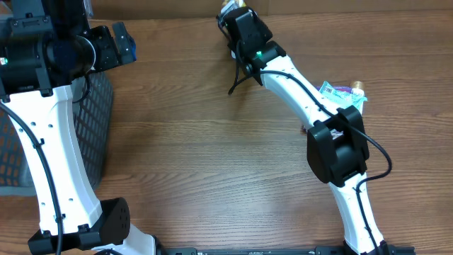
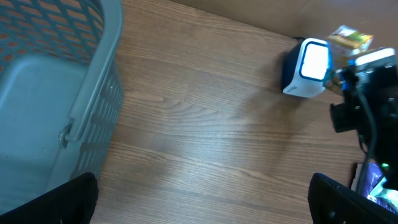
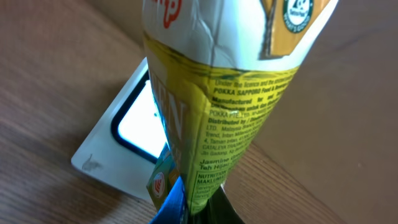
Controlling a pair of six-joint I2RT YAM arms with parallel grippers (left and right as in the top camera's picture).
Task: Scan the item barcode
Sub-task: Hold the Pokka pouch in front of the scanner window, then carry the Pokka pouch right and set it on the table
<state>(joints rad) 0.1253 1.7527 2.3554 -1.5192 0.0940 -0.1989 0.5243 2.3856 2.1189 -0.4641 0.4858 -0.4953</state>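
Next, my right gripper swings back and down to the wood beside the packaged goods, below it and to its right in the overhead view, and releases the carton.
The item is a yellow-green drink carton (image 3: 217, 93) with small printed text, pinched at its lower edge by my shut right gripper (image 3: 200, 208). Just behind it stands the white barcode scanner (image 3: 106, 155), its window lit. In the left wrist view the scanner (image 2: 306, 68) sits at the far right of the table, with the carton (image 2: 351, 38) held right beside it. From overhead, the right gripper (image 1: 241, 25) holds the carton (image 1: 229, 7) at the table's back edge. My left gripper (image 2: 202, 208) hangs open over bare wood, holding nothing; overhead it (image 1: 117, 42) is at the back left.
A grey mesh basket (image 2: 93, 93) (image 1: 95, 127) stands at the left, seen overhead under the left arm. A few other packaged goods (image 1: 343, 92) lie at the right beside the right arm. A cable (image 1: 237, 81) trails from the right wrist.
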